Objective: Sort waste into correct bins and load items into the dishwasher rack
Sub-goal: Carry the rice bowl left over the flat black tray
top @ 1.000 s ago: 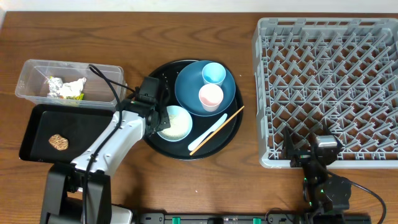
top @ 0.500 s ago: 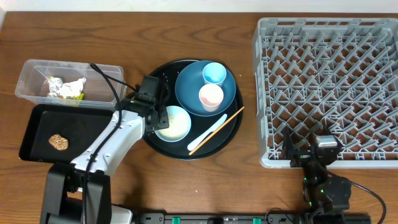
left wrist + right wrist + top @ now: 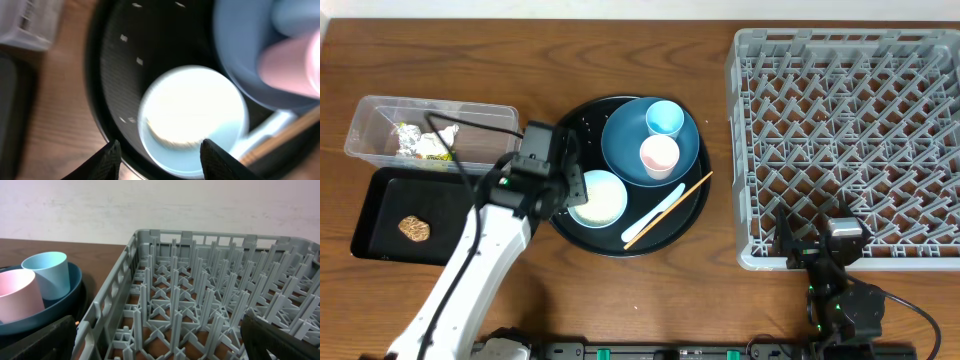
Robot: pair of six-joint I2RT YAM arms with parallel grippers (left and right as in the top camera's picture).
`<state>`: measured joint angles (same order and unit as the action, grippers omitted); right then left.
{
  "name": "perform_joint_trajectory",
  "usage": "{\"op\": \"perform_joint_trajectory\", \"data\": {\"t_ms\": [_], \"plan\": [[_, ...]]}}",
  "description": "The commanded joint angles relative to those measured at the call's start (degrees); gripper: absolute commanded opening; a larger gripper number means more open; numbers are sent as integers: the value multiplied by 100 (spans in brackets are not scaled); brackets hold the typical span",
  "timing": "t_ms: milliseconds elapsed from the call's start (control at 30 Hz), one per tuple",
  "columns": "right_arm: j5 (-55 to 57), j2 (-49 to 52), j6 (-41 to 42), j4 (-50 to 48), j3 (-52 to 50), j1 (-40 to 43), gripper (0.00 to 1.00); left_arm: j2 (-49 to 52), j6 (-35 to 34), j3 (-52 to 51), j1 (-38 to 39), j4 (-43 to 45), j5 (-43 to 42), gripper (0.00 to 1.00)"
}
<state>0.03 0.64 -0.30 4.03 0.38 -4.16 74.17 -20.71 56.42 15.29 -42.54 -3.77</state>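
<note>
My left gripper will next come down across the light-blue bowl onto the bowl's rim by the white spoon.
My left gripper hangs open over the left rim of the light-blue bowl on the round black tray. In the blurred left wrist view the gripper is empty, with the bowl just ahead of the jaws and loose rice grains on the tray. The dark-blue plate holds the light-blue cup and the pink cup. The white spoon and the chopstick lie beside the bowl. My right gripper is open at the near edge of the grey rack.
The clear tub at the far left holds the tissue and the wrapper. The shallow black tray in front of it holds the brown lump. The rack fills the right side.
My left arm has risen and its wrist has shifted slightly left over the bowl's rim. The right arm has not moved.
</note>
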Motion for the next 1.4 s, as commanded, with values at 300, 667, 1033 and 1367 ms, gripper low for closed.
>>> {"op": "perform_joint_trajectory", "data": {"t_ms": [300, 667, 1033, 1367], "plan": [[59, -22, -44, 24, -7, -35, 99, 459, 79, -33, 1167, 28, -608, 53], [59, -22, -44, 24, -7, -35, 99, 1486, 76, -33, 1480, 660, -153, 53], [59, -22, -44, 24, -7, -35, 99, 1991, 79, -33, 1480, 951, -153, 53], [59, -22, -44, 24, -7, -35, 99, 2258, 76, -44, 1480, 1141, -153, 52]]}}
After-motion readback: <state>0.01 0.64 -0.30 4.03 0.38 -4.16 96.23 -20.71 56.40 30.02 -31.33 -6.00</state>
